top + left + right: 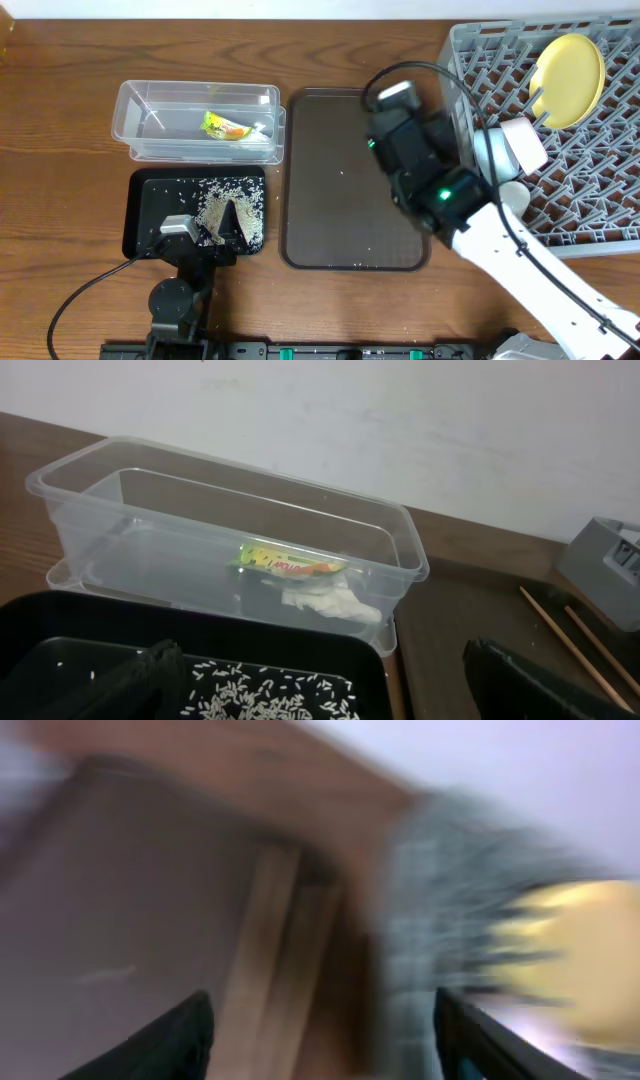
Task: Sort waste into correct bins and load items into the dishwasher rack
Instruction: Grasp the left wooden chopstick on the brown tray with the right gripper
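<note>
I will next tilt my right gripper down and lower it to the near part of the chopstick that is farther from the rack.
The green-and-yellow wrapper (225,126) (285,563) and white scrap (325,600) lie in the clear tub (135,110) (80,510). Rice scraps (232,205) (270,695) lie in the black tray (150,200) (60,620). My left gripper (215,235) (325,680) is open and empty over the rice. The yellow plate (570,70) (570,945) stands in the grey rack (600,170) (440,900). My right gripper (388,112) (320,1010) is open; the blurred chopsticks (275,960) (570,640) lie below it. A white (524,142) and a pale bluish rounded shape (490,155), perhaps bowls, sit at the rack's left side.
A dark brown serving tray (330,200) (120,920) lies between the black tray and the rack, under my right arm. The rack's corner (605,570) shows beyond the chopsticks. A wall runs along the table's far edge. The right wrist view is motion-blurred.
</note>
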### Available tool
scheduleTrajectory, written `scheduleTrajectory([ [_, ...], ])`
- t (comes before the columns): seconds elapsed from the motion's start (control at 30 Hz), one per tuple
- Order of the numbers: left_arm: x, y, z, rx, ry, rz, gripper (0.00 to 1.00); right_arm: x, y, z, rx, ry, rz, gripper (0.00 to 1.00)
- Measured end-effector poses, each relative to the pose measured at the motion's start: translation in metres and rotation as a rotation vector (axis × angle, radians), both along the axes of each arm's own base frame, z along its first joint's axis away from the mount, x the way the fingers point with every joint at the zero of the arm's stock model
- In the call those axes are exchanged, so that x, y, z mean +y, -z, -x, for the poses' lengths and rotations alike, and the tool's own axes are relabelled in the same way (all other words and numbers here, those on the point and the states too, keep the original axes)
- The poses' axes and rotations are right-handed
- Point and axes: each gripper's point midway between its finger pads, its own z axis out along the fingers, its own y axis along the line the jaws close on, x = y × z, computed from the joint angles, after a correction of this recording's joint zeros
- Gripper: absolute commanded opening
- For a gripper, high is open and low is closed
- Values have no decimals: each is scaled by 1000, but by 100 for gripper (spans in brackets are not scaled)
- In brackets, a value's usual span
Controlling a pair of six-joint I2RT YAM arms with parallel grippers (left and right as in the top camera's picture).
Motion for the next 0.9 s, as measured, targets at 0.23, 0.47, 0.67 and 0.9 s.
scheduleTrajectory([
  [0.23,0,0,0,0,0,0,91,35,87,11,307,44,-204,56],
  [0.47,0,0,0,0,0,0,92,-19,154,-22,448,256,-261,46],
  [0.67,0,0,0,0,0,0,92,-32,193,-27,555,303,-315,40],
  [0.9,0,0,0,0,0,0,92,-23,211,-22,600,289,-304,2],
])
